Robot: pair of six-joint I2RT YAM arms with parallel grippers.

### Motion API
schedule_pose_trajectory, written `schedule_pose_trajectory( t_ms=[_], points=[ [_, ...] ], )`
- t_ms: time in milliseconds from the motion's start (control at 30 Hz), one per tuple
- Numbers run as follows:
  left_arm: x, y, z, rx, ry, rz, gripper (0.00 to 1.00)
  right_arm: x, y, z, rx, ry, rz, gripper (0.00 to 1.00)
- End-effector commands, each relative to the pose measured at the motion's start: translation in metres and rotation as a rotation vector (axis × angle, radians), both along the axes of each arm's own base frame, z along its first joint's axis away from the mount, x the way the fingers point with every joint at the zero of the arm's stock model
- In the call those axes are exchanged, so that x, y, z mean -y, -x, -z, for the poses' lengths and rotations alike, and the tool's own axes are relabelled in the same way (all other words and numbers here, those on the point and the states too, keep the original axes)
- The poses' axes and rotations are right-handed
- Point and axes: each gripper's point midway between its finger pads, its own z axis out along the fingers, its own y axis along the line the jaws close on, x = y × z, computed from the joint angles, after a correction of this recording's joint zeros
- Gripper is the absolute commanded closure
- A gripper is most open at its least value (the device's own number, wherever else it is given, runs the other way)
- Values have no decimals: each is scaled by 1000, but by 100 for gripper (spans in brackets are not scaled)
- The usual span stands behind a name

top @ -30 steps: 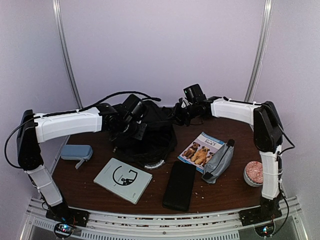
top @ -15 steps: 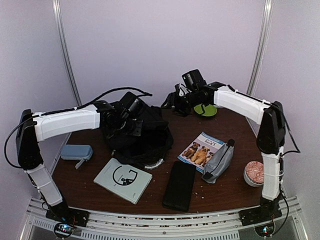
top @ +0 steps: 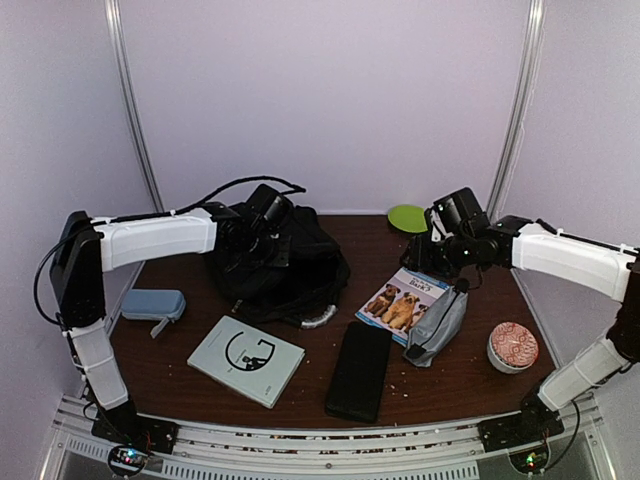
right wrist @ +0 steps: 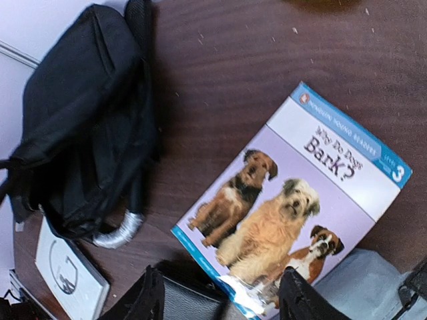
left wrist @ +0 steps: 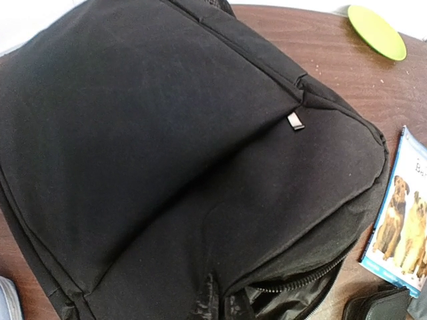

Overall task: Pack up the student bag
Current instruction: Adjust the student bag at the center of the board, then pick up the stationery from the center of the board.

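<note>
My right gripper should next move back and down to the grey pouch, near the pouch's far end.
The student bag is a large black fabric bag lying at the back middle of the table, with its zipper part open at the near side. Its grey handle curls out at the front. My left gripper rests on top of the bag, and its fingertips sit close together, pinched on a fold of the fabric. My right gripper is open and empty, hovering over the near edge of a dog picture book, to the right of the bag.
A slim black case lies front middle, with a grey pouch to its right. A pale book lies front left and a blue-grey case at the left. A patterned bowl is at the right and a green disc at the back.
My right gripper has left the bag's top, risen, then swung right and forward over the dog book, uncovering the green disc. The bag has settled lower. My left gripper has stayed on the bag.
</note>
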Motion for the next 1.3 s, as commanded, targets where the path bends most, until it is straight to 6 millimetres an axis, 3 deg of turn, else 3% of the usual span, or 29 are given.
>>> schedule_pose_trajectory(
  t_ms=[0,67,233,300,433,567,733,1033,1267],
  points=[
    [3,-15,-24,86,74,11,97,4,5,2,38,-36,20,42],
    [3,-11,-29,96,85,27,88,0,7,6,32,-55,8,42],
    [-2,1,-29,81,93,53,55,-5,6,13,-4,-16,6,42],
    [-4,7,-28,73,99,58,42,7,5,11,3,33,49,41],
    [-6,21,-28,78,97,76,27,47,10,-4,58,152,171,38],
    [-11,34,-28,94,88,75,22,84,25,1,26,213,281,35],
    [-23,43,-25,111,91,58,21,100,50,23,-24,138,375,34],
    [-33,48,-27,138,47,85,22,89,67,76,-155,63,375,36],
    [-30,49,-22,128,40,113,23,76,66,92,-198,30,336,48]
  ],
)
